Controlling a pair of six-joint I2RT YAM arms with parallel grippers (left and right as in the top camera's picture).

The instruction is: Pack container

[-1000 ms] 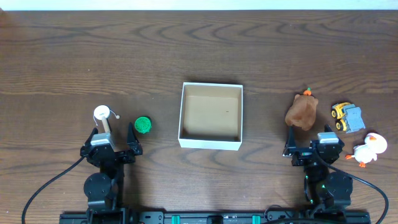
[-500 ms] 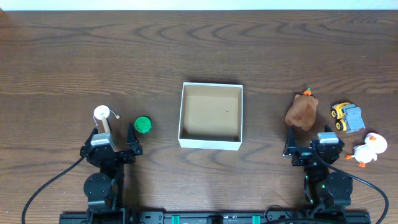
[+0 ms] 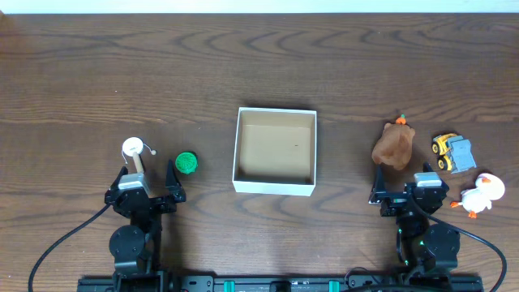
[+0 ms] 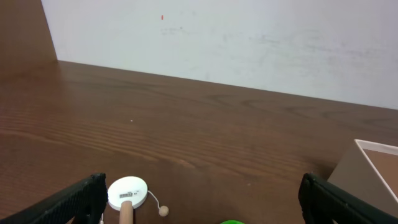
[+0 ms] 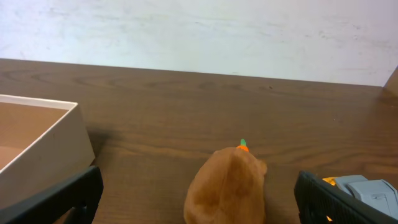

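The brown plush's body (image 3: 393, 148) (image 5: 227, 188) is outward of and below the right gripper, so the gripper should next move outward, tip its fingers down and lower them around the body.
The container (image 3: 274, 187), a shallow square box with white walls and a brown floor, sits empty at the table's middle; its wall shows in the left wrist view (image 4: 373, 163) and the right wrist view (image 5: 43, 149). My left gripper (image 3: 147, 180) is open, near the front edge. A white disc toy on a wooden stick (image 3: 134, 151) (image 4: 127, 193) and a green round toy (image 3: 186, 164) lie just ahead of it. My right gripper (image 3: 408, 183) is open, with a brown plush (image 3: 393, 146) (image 5: 227, 186) just ahead between its fingers' line.
A yellow and grey toy truck (image 3: 452, 152) (image 5: 367, 186) and a white duck toy (image 3: 480, 195) lie at the right of the right gripper. A white wall (image 4: 249, 37) stands behind the table's far edge.
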